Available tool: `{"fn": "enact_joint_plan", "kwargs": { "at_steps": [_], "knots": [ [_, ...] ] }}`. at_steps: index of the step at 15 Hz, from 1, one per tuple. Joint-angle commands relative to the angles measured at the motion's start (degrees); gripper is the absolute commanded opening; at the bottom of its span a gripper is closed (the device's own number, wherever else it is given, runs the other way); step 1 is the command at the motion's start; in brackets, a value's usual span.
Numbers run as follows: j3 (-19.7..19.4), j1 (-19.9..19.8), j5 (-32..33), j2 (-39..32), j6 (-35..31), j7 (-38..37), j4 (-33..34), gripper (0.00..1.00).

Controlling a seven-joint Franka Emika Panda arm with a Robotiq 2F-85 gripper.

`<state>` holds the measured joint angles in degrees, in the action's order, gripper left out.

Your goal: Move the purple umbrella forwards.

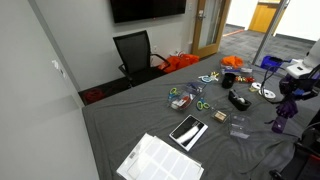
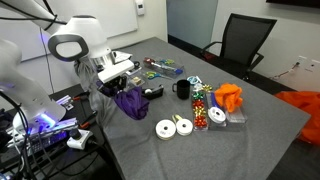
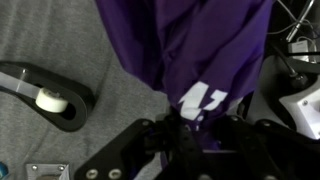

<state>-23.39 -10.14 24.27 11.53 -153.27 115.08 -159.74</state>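
Note:
I will lower my gripper down to the bare grey cloth near the white tape rolls and release the umbrella there, since the purple umbrella is still hanging above the grey-covered table.
The purple umbrella hangs in loose deep-purple folds from my gripper, lifted above the grey-covered table near its edge. It shows in both exterior views, small and dark purple at the frame's right side in one exterior view. In the wrist view the purple fabric with a white mark fills the top, and my gripper is shut on its lower end. The umbrella's handle is hidden.
On the grey cloth lie two white tape rolls, a black mug, an orange cloth bundle, a black tape dispenser, a flat black-and-white box and white papers. A black office chair stands behind.

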Motion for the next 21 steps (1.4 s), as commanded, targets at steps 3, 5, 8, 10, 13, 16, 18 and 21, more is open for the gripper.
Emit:
{"fn": "enact_joint_plan", "kwargs": {
  "at_steps": [3, 5, 8, 10, 13, 16, 18, 21],
  "knots": [
    [-8.12, 2.10, -17.43, -12.05, -13.08, 23.65, -0.02, 0.08],
    [-7.05, 0.94, -27.60, -13.24, -11.31, 33.14, 0.04, 0.08],
    [-3.73, -1.43, -32.01, -10.53, -7.04, 35.11, 0.06, 0.08],
    [-2.50, -1.55, -33.66, -10.03, -6.31, 33.94, 0.29, 0.08],
    [-2.66, -0.40, -33.83, -10.24, -6.61, 33.80, 0.53, 0.57],
    [-3.14, -0.42, -33.10, -10.80, -6.80, 33.80, 0.54, 0.70],
    [-3.34, -0.37, -32.90, -11.08, -7.08, 33.80, 0.57, 0.84],
    [-3.62, -0.43, -32.13, -10.89, -6.71, 33.80, 0.61, 1.00]
  ]
}}
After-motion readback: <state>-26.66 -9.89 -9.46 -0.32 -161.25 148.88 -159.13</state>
